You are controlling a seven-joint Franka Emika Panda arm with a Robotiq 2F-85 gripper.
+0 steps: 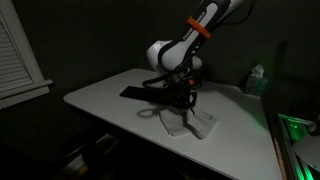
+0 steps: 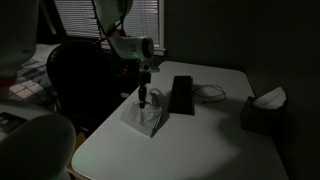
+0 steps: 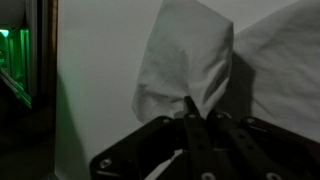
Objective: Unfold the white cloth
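The cloth is lying rumpled, so my gripper should next raise it outward, then lower it and let it go over the tabletop beside the black bar outward of my gripper.
The white cloth lies rumpled on the white table, partly raised into a peak under the gripper. It shows in both exterior views. My gripper points down onto it at a slant. In the wrist view the two fingers are pressed together and pinch a fold of the cloth, which rises up in front of them. More cloth spreads to the right.
A long flat black bar lies just behind the cloth. A small dark box with white tissue stands near the table's far side. A green-lit device sits off the table edge. A dark chair stands beside the table.
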